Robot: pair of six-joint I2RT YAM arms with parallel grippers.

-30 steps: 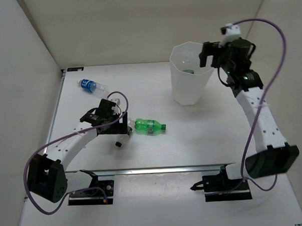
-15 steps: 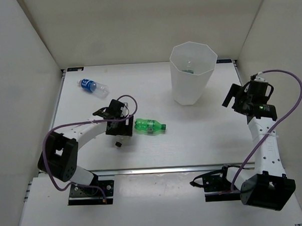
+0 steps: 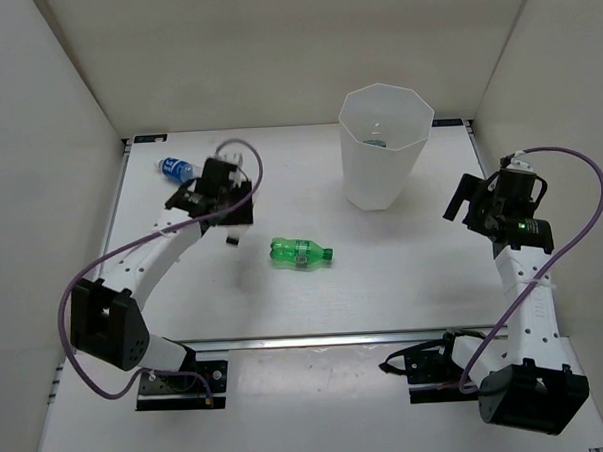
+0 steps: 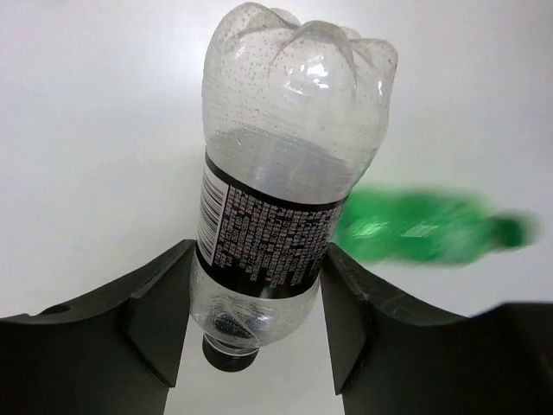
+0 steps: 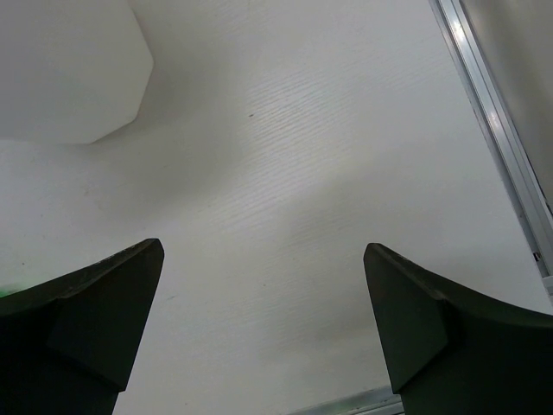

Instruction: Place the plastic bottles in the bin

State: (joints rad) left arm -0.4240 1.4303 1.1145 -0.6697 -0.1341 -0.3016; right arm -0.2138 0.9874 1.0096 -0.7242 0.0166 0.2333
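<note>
The bin stands to the left gripper's right in the top view, so the left gripper will next rise and swing over the bin's opening (image 3: 386, 118) to release the small clear bottle.
My left gripper (image 3: 228, 219) is shut on the small clear bottle with a dark label (image 4: 275, 164), lifted off the table. Its fingers (image 4: 164, 303) press the label from both sides, and the black cap (image 3: 232, 238) sticks out below. The green bottle (image 3: 300, 252) lies on its side mid-table, blurred behind the held bottle (image 4: 423, 226). A clear bottle with a blue label (image 3: 179, 169) lies at the back left. The white bin (image 3: 387, 187) stands at the back right with something dark inside (image 3: 378, 140). My right gripper (image 3: 473, 203) hangs open and empty (image 5: 263, 255) right of the bin.
White walls close the table at the back and both sides. A metal rail (image 3: 316, 338) runs along the near edge, with another rail (image 5: 501, 147) on the right side. The bin's base (image 5: 69, 78) shows at the upper left of the right wrist view.
My left gripper shut on the dark-label bottle and carried it up and toward the back left. The right arm came away from above the bin to the right side.
</note>
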